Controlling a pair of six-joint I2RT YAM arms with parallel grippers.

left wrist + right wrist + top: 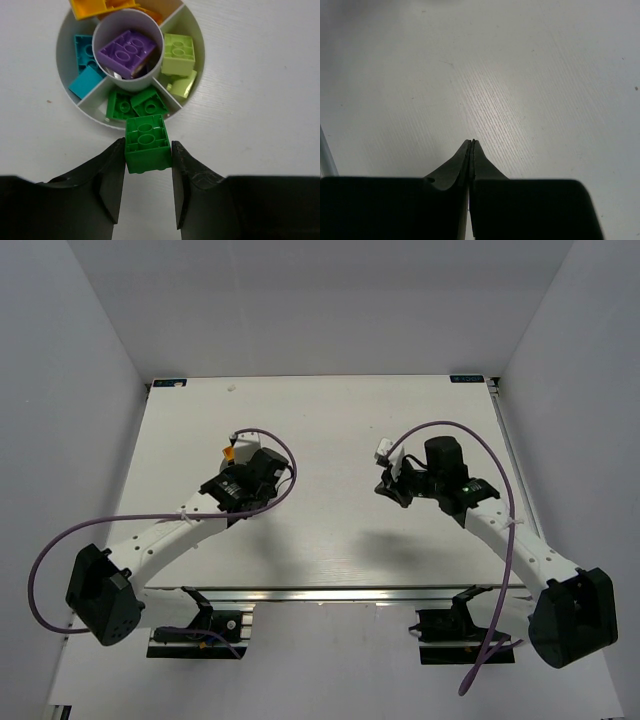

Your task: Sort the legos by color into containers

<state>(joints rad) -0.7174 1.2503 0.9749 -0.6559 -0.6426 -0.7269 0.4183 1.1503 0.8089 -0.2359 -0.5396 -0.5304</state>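
Observation:
The left gripper will next move outward past the bowl's rim and down over the bowl's near wedge (136, 105) to release the dark green lego, because that wedge holds dark green legos.
In the left wrist view my left gripper (148, 143) is shut on a dark green lego (146, 136), held just at the near rim of the round white bowl (200, 47). The bowl's near wedge holds two dark green legos (137, 104). Other wedges hold lime legos (178, 52), cyan legos (85, 56) and orange ones (95, 7). The middle cup holds a purple lego (127, 50). In the top view the left gripper (236, 456) covers the bowl. My right gripper (472, 143) is shut and empty over bare table, right of centre in the top view (384, 487).
The white table (330, 420) has walls on three sides. A small white tag (383, 451) sits on the right arm's cable near its wrist. Purple cables loop off both arms.

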